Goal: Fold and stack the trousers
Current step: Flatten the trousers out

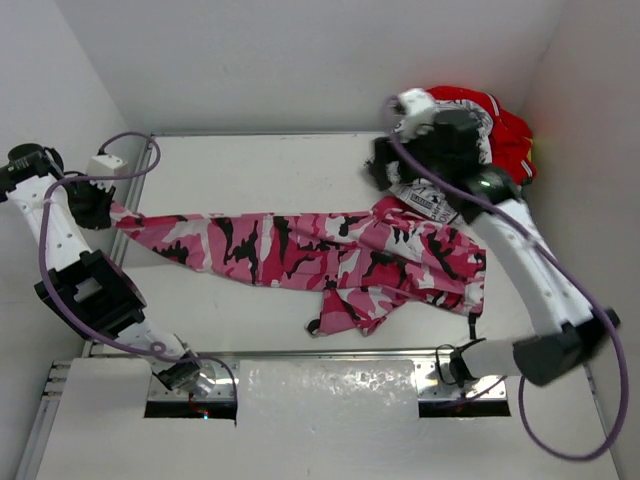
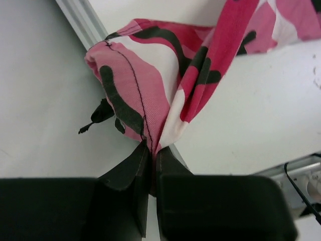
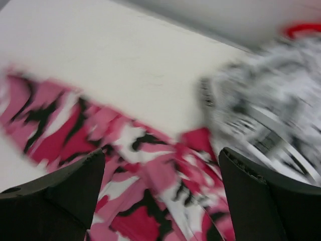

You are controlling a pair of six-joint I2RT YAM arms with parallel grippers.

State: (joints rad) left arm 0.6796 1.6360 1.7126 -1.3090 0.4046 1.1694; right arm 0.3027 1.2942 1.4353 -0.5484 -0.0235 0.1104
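The trousers' uncovered far edge (image 1: 273,215) (image 3: 75,94) is lower down and to the left in the top view. My right gripper will next lower its open fingers that way onto it.
The long camouflage trousers (image 1: 300,250) lie stretched across the table from left to right, the waist end bunched at the right. My left gripper (image 1: 108,208) is shut on a leg end at the table's left edge. Up close, its jaws (image 2: 152,148) pinch the gathered hem of the camouflage cloth (image 2: 150,75). My right gripper (image 3: 160,155) hangs open above the waist end of the camouflage trousers (image 3: 150,196) with nothing between its fingers. The newsprint trousers (image 1: 425,200) (image 3: 271,110) and the red trousers (image 1: 510,140) lie heaped in the far right corner.
A metal rail (image 1: 148,205) (image 2: 80,22) runs along the table's left edge, and another rail (image 1: 300,355) along the front. White walls close in the back and both sides. My white and black left arm (image 1: 108,163), with a purple cable, is at the far left.
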